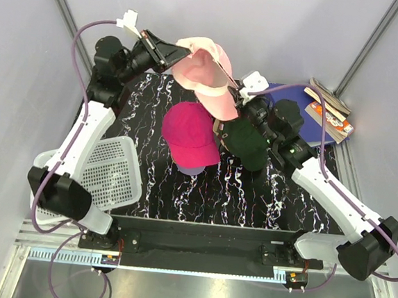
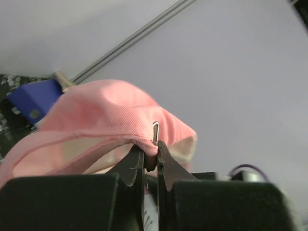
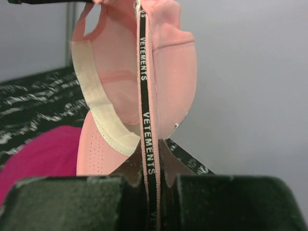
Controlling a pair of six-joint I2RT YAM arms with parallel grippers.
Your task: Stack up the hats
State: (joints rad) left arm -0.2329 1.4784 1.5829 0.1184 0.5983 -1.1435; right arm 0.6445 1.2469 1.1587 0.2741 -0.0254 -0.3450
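Observation:
The magenta cap [image 1: 190, 136] is on top of the stack, so my right gripper needs to move down, back and left in the top view next and release the light pink cap [image 1: 205, 73] onto it.
A light pink cap [image 1: 205, 73] hangs in the air between both grippers at the back of the table. My left gripper [image 1: 176, 49] is shut on its rear rim [image 2: 144, 144]. My right gripper [image 1: 237, 91] is shut on its long strap, which carries a black lettered band [image 3: 144, 120]. A magenta cap [image 1: 190, 136] sits on a lavender cap whose brim [image 1: 191, 170] peeks out below. A dark green cap [image 1: 247, 144] lies to its right, under the right arm. The magenta cap also shows in the right wrist view [image 3: 38, 149]. A tan cap is out of view.
A white mesh basket [image 1: 106, 172] sits at the left table edge. A blue ring binder [image 1: 313, 117] with books [image 1: 331, 108] on it lies at the back right. The black marbled mat [image 1: 202, 191] covers the table. Grey walls close in on three sides.

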